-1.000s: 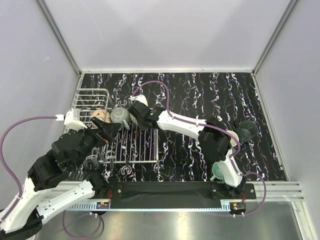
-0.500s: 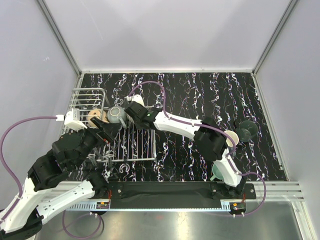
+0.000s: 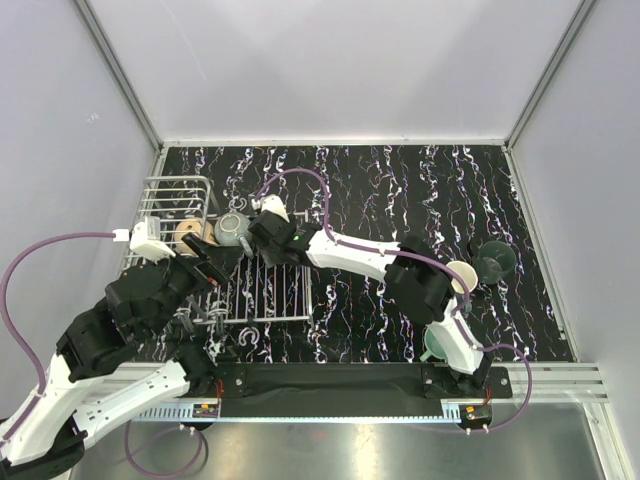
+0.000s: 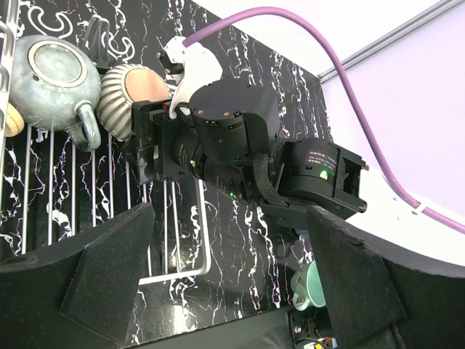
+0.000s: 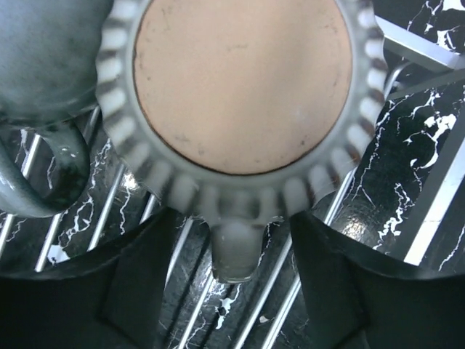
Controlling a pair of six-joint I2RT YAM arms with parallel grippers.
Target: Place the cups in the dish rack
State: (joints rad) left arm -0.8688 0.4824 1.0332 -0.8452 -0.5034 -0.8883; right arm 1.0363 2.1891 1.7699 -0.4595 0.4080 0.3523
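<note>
The left gripper should travel to the right in the top view and down, onto the mint green cup's rim by its handle, since the cup lies off the rack [image 3: 285, 298].
The white wire dish rack [image 3: 285, 298] stands at the left. A ribbed grey-beige cup [image 5: 240, 87] stands upside down on the flat grid, bottom toward the right wrist camera. Its handle [image 5: 236, 251] sits between the parted fingers of my right gripper [image 5: 236, 291], which is open and clear of it. A grey-teal cup [image 4: 54, 73] lies against the ribbed cup [image 4: 134, 87]. A peach-tan cup [image 3: 188, 232] sits under the raised tier of the rack. My left gripper [image 4: 232, 283] hovers open and empty over the rack's near edge. A mint green cup [image 3: 437, 343] lies by the right arm's base.
Two more cups lie on the black marbled table at the right: a dark grey-teal one [image 3: 495, 260] and one with a pale inside [image 3: 462, 277]. The right arm stretches diagonally across the table to the rack. A purple cable loops above it.
The right gripper carried the ribbed cup slightly left onto the grid beside the grey-teal cup, then opened and let go of its handle. The left arm has not moved.
</note>
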